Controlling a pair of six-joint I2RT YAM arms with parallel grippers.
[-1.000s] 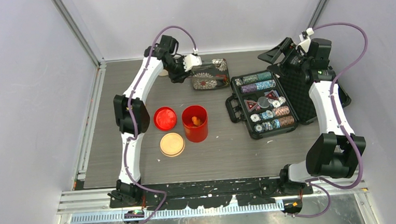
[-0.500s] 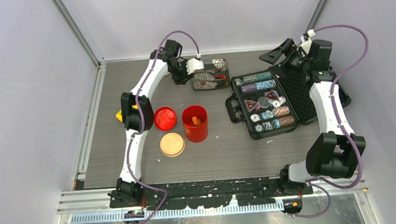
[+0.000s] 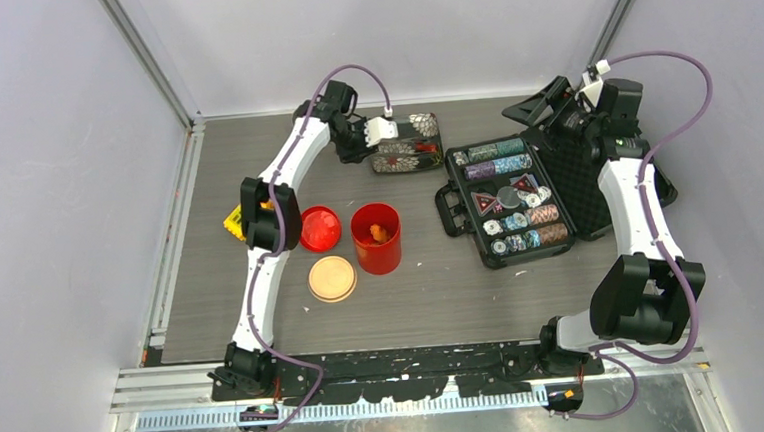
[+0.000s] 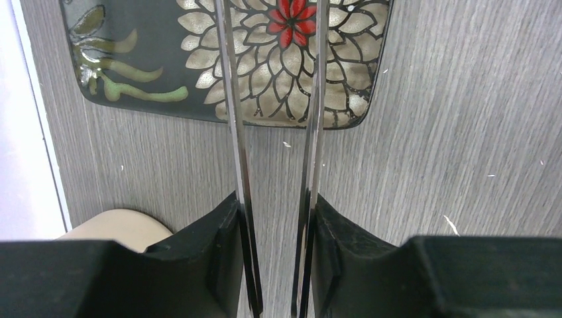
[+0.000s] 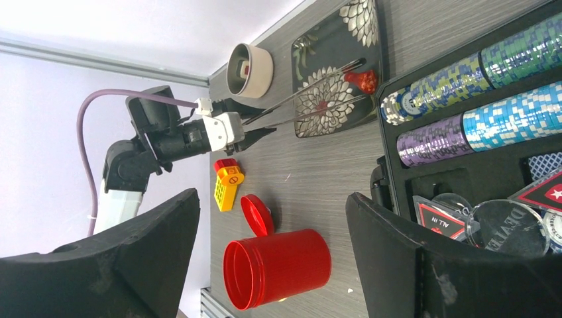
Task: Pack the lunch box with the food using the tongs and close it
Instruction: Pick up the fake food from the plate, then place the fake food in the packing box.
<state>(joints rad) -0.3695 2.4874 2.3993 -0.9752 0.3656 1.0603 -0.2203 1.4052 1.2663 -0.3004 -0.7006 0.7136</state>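
My left gripper will lift the red food with the tongs and move back to release it over the red canister's opening [image 3: 376, 224], as orange food is inside.
My left gripper [image 3: 383, 131] [image 4: 275, 212] is shut on the tongs [image 4: 233, 132], one silver arm against each finger. The arms reach out over the floral plate [image 3: 407, 158] [image 4: 132, 59]. In the right wrist view the tongs' [image 5: 311, 86] tips straddle a small red food piece [image 5: 363, 80] on that plate [image 5: 318, 40]. The red canister [image 3: 376, 238] [image 5: 281, 265] stands open with orange food [image 3: 379, 232] inside. Its red lid [image 3: 319, 229] lies to its left and the beige disc lid [image 3: 332, 278] in front. The cream tub [image 5: 250, 69] [image 4: 119, 228] stands beside the plate. My right gripper [image 3: 548, 101] [image 5: 272, 202] is open and empty, high above the case.
An open black poker-chip case [image 3: 507, 200] fills the right side of the table. A yellow-and-red toy block [image 3: 236, 221] [image 5: 226, 184] lies left of the red lid, by my left elbow. Grey walls close in the back and both sides.
My left arm has swung a little to the right, carrying the tongs further over the plate, and its elbow has uncovered the yellow block. The tongs' arms have narrowed slightly. The right arm is still.
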